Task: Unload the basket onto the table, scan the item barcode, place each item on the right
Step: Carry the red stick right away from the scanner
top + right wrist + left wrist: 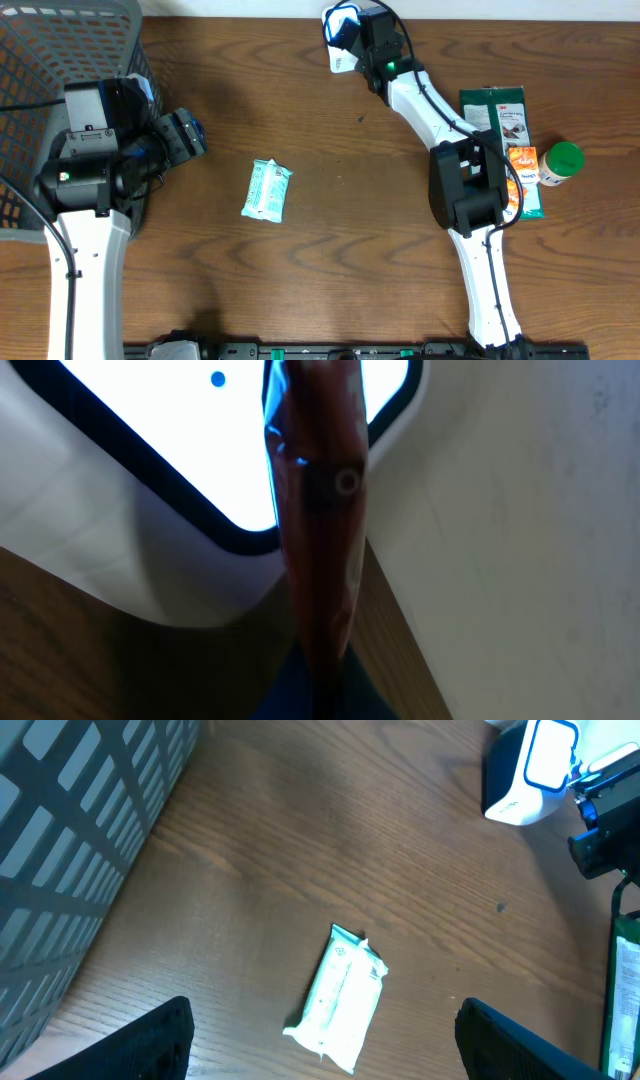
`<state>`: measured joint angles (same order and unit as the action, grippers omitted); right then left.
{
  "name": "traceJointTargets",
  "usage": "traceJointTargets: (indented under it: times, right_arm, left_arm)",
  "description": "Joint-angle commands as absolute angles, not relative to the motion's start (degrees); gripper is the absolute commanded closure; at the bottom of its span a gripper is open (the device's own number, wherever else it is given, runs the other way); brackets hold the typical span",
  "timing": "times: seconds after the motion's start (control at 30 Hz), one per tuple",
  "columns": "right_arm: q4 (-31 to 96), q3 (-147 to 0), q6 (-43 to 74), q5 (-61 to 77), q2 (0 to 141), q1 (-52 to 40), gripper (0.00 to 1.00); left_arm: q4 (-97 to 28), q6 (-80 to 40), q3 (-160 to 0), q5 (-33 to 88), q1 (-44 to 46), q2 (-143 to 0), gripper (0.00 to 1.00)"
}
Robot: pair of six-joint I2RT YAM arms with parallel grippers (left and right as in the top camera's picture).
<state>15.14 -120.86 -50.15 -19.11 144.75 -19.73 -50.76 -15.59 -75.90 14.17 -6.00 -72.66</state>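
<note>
Next, my right gripper lifts away from the scanner point(170, 430) and swings to the right in the overhead view, to lower over the green glove package.
My right gripper point(372, 42) is at the back of the table, shut on a thin red-brown packet point(318, 510), the item, seen edge-on in the right wrist view. The packet stands right in front of the lit window of the white scanner point(170, 430), which also shows in the overhead view point(342, 38) and the left wrist view point(525, 770). No barcode is visible. My left gripper point(190, 135) hangs open beside the basket, its fingers point(165, 1040) wide apart with nothing between them. A white and green packet point(267, 190) lies flat on the table below it point(340, 1000).
A grey mesh basket point(60, 60) fills the left back corner, close to my left arm. At the right lie green packets point(500, 110), an orange box point(522, 160) and a green-lidded bottle point(562, 162). A wall runs behind the scanner.
</note>
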Motion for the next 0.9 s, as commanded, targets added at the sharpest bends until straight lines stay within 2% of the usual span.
traceJointTargets:
  times: [0.0,0.1,0.23,0.37,0.67,0.87]
  right_arm:
    - [15.0,-121.08,-50.39,-19.22,145.43,-19.59,0.99]
    - [14.92,-121.1,-49.6,-19.22,145.25,-19.75,0.99]
    - [15.29,-121.12,-42.7,-18.57,141.95,-20.14,0.99]
    - [21.06,-121.12,-36.36,-13.41,134.52,-20.21,0.99]
    - [50.81,-121.1,-23.92,-6.98,114.41,-19.42,0.99]
    - [68.34,-121.08,-17.76,-7.01,111.33,-16.23,0.99]
  left_arm:
    - [-50.76,-15.03,-76.73,13.41,-6.26,-72.97,0.16]
    - [-50.76,-15.03,-76.73,13.41,-6.26,-72.99,0.16]
    - [-50.76,-15.03,-76.73,13.39,-6.26,-72.97,0.16]
    - [-50.76,-15.03,-76.73,13.41,-6.26,-72.99,0.16]
    - [-50.76,-15.03,-76.73,13.41,-6.26,-72.99,0.16]
    - [-50.76,-15.03,-76.73,13.41,-6.26,-72.99,0.16]
